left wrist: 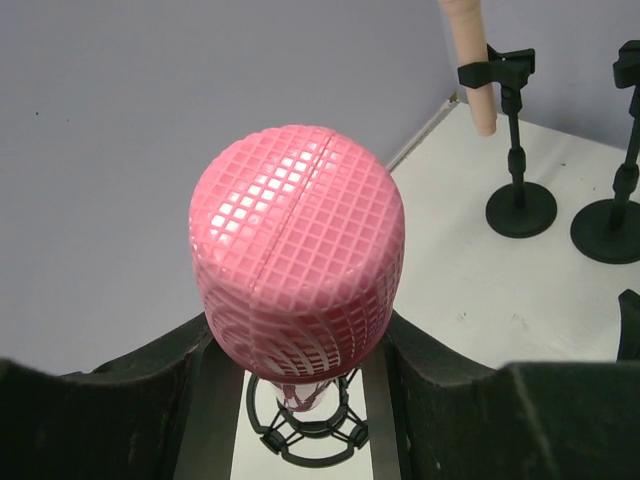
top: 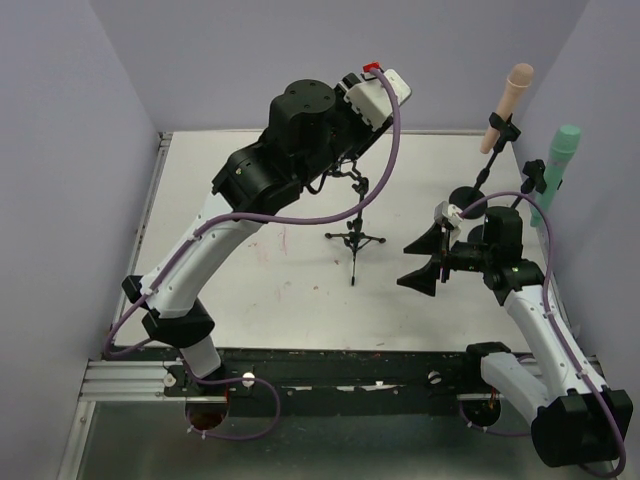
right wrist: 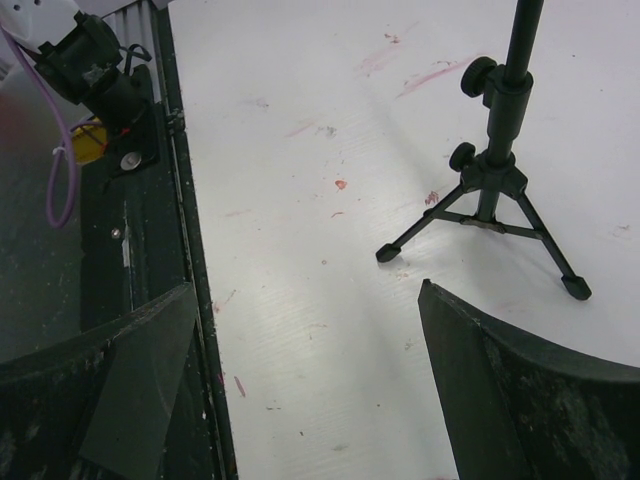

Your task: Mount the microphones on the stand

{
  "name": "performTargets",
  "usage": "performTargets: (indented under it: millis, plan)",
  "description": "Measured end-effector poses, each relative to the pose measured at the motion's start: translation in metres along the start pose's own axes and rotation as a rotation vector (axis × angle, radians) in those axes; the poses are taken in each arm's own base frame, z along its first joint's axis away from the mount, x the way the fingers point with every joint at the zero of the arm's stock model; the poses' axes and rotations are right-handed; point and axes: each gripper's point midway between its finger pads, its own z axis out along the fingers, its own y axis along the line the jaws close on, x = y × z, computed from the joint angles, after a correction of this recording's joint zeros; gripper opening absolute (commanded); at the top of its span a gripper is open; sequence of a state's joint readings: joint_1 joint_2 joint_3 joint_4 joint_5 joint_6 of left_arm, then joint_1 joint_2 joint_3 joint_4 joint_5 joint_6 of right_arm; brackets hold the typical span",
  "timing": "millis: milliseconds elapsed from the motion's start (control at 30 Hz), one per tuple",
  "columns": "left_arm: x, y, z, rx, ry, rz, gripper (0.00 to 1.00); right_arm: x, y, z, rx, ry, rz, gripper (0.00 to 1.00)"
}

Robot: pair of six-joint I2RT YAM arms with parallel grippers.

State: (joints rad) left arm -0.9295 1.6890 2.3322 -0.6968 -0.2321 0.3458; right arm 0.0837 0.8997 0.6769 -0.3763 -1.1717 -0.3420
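Observation:
The lower end of the pink microphone is in line with the ring holder of the tripod stand, so my left gripper will next lower the microphone into the ring.
My left gripper (left wrist: pixel 297 350) is shut on the pink microphone (left wrist: pixel 297 250), its mesh head towards the camera and a black finger (left wrist: pixel 120 400) on each side. The mic's lower end lines up with the ring holder (left wrist: pixel 300 430) of the tripod stand (top: pixel 355 238); whether it sits in the ring I cannot tell. In the top view the left wrist hides the pink mic. The peach microphone (top: pixel 508 105) and the teal-green microphone (top: pixel 557 170) are clipped upright on stands at the right. My right gripper (top: pixel 428 262) hangs open and holds nothing, right of the tripod stand (right wrist: pixel 490 180).
The peach microphone's stand has a round base (left wrist: pixel 521 210), and a second round base (left wrist: pixel 610 232) stands beside it. Lilac walls close in the white table (top: pixel 300 290) on three sides. A black rail (right wrist: pixel 185 230) runs along the table's near edge.

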Motion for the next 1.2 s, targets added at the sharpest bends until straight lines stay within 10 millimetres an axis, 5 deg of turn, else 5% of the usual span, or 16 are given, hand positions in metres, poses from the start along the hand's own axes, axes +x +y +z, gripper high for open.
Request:
performTargets:
  millis: [600,867,1200]
  plan:
    - [0.042,-0.016,0.024,0.04,0.095,-0.036,0.0,0.0,0.0,0.0,0.003,0.0,-0.007,1.0]
    - [0.047,-0.002,0.024,0.017,0.076,-0.082,0.0,0.0,-0.001,0.0,0.007,0.002,-0.01,1.0]
    - [0.087,0.005,0.03,0.021,0.158,-0.154,0.0,0.0,-0.001,0.0,0.007,0.002,-0.014,1.0]
